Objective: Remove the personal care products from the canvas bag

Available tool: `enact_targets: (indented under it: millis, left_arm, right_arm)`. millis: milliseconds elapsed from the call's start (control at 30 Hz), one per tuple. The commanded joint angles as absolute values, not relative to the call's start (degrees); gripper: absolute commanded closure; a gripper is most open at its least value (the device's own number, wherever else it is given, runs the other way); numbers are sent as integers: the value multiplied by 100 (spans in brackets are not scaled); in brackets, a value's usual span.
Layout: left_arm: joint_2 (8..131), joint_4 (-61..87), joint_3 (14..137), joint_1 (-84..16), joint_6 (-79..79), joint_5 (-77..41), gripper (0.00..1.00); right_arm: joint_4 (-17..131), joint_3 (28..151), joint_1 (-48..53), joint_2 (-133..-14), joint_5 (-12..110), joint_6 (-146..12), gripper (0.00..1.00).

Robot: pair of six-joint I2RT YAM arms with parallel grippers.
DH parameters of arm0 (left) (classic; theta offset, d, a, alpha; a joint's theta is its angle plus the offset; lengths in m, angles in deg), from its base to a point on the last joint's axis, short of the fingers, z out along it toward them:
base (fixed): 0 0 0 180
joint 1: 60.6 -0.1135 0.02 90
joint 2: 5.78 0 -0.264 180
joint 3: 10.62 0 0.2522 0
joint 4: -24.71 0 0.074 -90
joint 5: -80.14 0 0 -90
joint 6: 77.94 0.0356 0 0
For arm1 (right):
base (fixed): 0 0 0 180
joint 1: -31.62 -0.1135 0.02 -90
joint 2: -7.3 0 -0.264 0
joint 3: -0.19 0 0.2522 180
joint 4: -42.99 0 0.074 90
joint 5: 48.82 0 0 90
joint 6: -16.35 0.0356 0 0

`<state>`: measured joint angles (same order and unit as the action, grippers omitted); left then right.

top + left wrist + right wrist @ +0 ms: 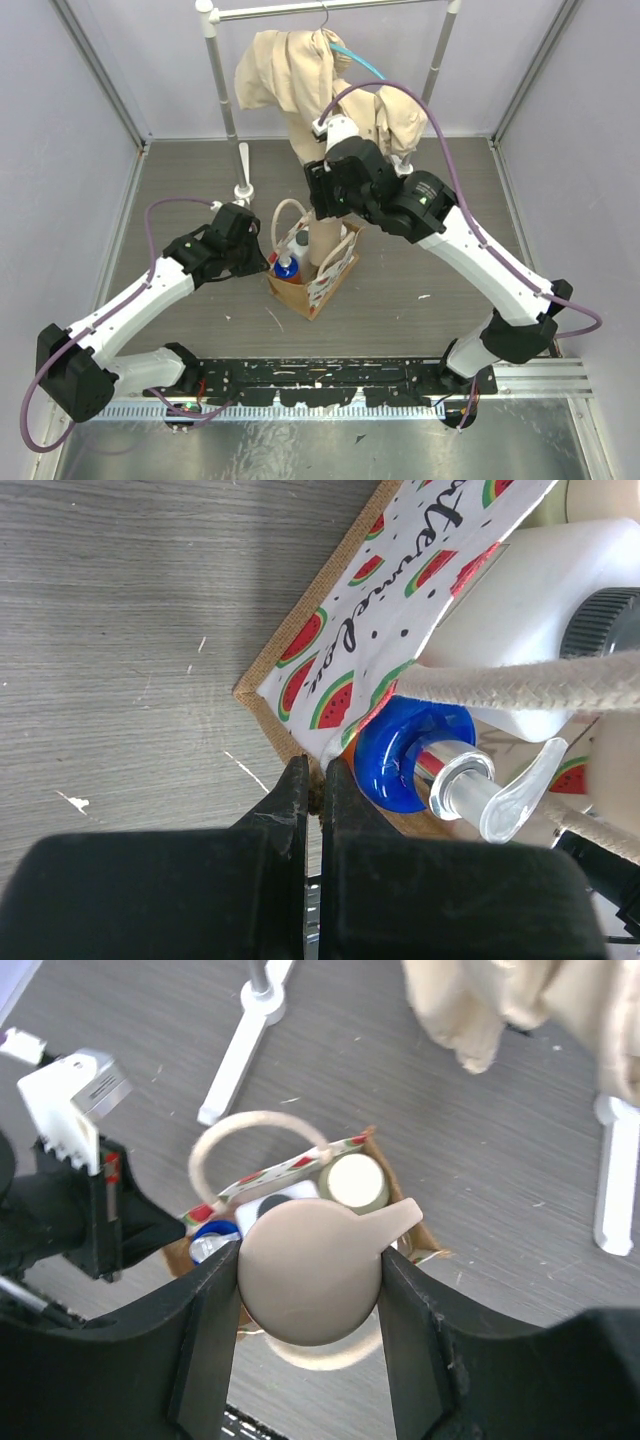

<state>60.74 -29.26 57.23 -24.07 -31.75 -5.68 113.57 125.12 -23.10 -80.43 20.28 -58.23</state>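
Note:
The bottle needs to go to the right in the top view next, past the bag (330,280). My right gripper should then go down and release it on the bare tabletop there.
The canvas bag (330,280) stands mid-table, its white panel (400,580) printed with watermelons. My right gripper (312,1280) is shut on the pump head of the peach pump bottle (312,1270), which stands tall above the bag's mouth (325,240). My left gripper (318,790) is shut on the bag's brown rim at its corner (265,262). Inside the bag are a blue-capped bottle (410,755) with a clear pump, a white bottle (530,610) with a dark cap, and a cream-lidded jar (352,1182). The amber bottle is the blue-capped one.
A clothes rack with beige cloth (300,70) stands behind the bag, its white foot (243,190) just left of it. The bag's cream rope handles (255,1140) loop up beside the bottles. Grey walls close the sides.

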Motion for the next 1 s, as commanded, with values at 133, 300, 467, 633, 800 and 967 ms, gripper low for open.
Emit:
enact_targets:
  millis: [133, 300, 467, 633, 800, 967]
  left_arm:
    - [6083, -3338, 5507, -2360, -3171, -588, 96]
    - [6113, -3303, 5492, -2360, -3185, -623, 95]
    - [6167, -3292, 5472, -2363, -3180, -652, 95]
    - [6161, -3265, 5444, -2360, -3180, -671, 95]
    - [6243, -3230, 5517, -2362, -3221, -744, 95]
    - [6262, -3199, 5548, -2360, -3249, -734, 95]
  right_arm:
    - [10350, 12727, -1473, -7178, 1077, -6370, 84]
    - [10206, 12515, -897, -6942, 1024, -6549, 83]
    - [10075, 12123, -221, -6735, 1161, -6642, 82]
    - [9682, 11286, 391, -6508, 1369, -6627, 80]
    - [8932, 10064, 800, -6307, 1373, -6520, 80]
    - [8077, 8949, 1317, -6173, 1609, -6270, 83]
